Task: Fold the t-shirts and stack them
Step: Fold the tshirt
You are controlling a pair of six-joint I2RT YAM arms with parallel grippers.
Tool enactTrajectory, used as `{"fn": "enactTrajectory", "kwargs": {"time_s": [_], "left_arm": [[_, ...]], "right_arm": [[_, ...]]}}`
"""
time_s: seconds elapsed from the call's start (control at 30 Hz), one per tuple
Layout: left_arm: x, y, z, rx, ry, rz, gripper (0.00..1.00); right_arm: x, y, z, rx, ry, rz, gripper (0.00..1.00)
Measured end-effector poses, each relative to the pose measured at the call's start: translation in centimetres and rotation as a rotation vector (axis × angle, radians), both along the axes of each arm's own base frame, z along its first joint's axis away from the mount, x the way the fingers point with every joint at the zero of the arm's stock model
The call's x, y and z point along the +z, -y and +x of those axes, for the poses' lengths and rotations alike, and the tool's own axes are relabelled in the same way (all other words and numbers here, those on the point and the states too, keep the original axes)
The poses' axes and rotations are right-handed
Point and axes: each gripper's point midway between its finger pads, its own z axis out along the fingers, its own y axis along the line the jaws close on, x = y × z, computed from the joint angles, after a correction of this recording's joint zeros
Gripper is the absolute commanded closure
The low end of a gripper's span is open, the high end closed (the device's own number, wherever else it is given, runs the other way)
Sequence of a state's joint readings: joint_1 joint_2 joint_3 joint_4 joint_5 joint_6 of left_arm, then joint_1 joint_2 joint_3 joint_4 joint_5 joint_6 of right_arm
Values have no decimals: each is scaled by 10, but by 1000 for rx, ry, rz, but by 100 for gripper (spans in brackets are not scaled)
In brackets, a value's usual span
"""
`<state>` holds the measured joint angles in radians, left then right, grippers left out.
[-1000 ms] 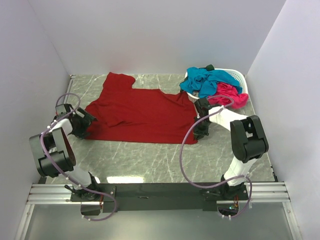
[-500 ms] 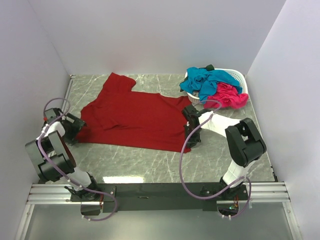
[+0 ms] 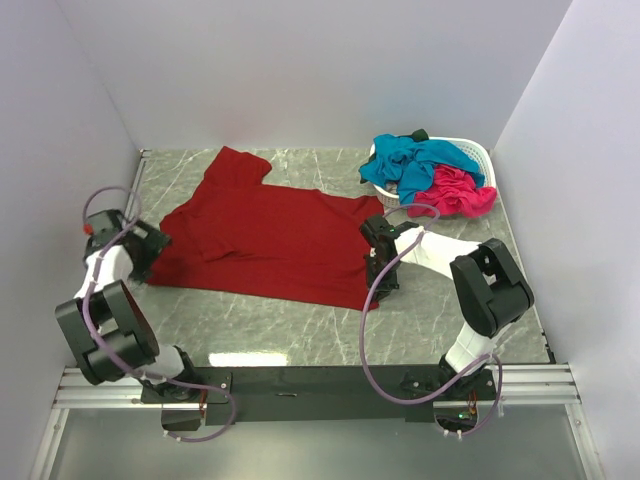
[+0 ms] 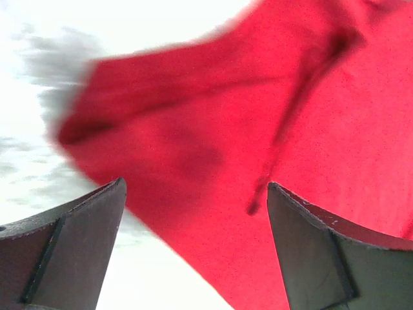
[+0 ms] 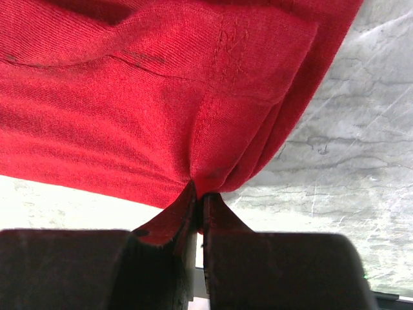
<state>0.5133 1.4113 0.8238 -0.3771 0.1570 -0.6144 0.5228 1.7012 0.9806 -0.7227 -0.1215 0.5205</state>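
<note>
The marble behind the right gripper is bare, so the robot next pulls the bunched corner back onto it to straighten the creased cloth, then releases the corner there.
The dark red t-shirt [image 3: 265,235] lies spread on the marble table, one sleeve pointing to the back left. My right gripper [image 3: 376,283] is shut on its near right corner [image 5: 213,161], the cloth bunched between the jaws. My left gripper [image 3: 150,244] stands open at the shirt's left edge [image 4: 193,187], with the cloth below and between its fingers, not gripped. The teal-blue t-shirt [image 3: 410,165] and the hot pink t-shirt [image 3: 455,190] are heaped in the white basket [image 3: 478,155] at the back right.
White walls close in the table on the left, back and right. The basket stands just behind my right arm [image 3: 470,270]. Bare marble [image 3: 270,325] lies between the red shirt and the arm bases.
My right gripper has pulled the shirt's right corner to the left and nearer. My left gripper has swung left along with the shirt's left edge. The shirt has shifted left.
</note>
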Motion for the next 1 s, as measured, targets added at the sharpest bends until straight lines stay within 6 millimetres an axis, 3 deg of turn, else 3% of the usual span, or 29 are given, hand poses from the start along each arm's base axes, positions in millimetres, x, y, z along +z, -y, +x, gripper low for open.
{"fn": "enactTrajectory", "kwargs": {"time_s": [0.2,0.3,0.47,0.7,1.0], "left_arm": [[6,63,36,-151,50,-15,4],[-6,73,44,-153,34,-43,4],[-30,68,49,-131,-9,-51,4],[-29,60,59,-123,19,-43,3],[-28,18,34,-8,76,-90,3]], "right_arm": [[0,0,-1,3,-2,-1,100],[0,0,-3,4,-1,0,100],[0,0,-5,-1,-3,8,100],[0,-1,-9,-5,-14,20,100],[0,-11,-20,30,-40,47,100]]}}
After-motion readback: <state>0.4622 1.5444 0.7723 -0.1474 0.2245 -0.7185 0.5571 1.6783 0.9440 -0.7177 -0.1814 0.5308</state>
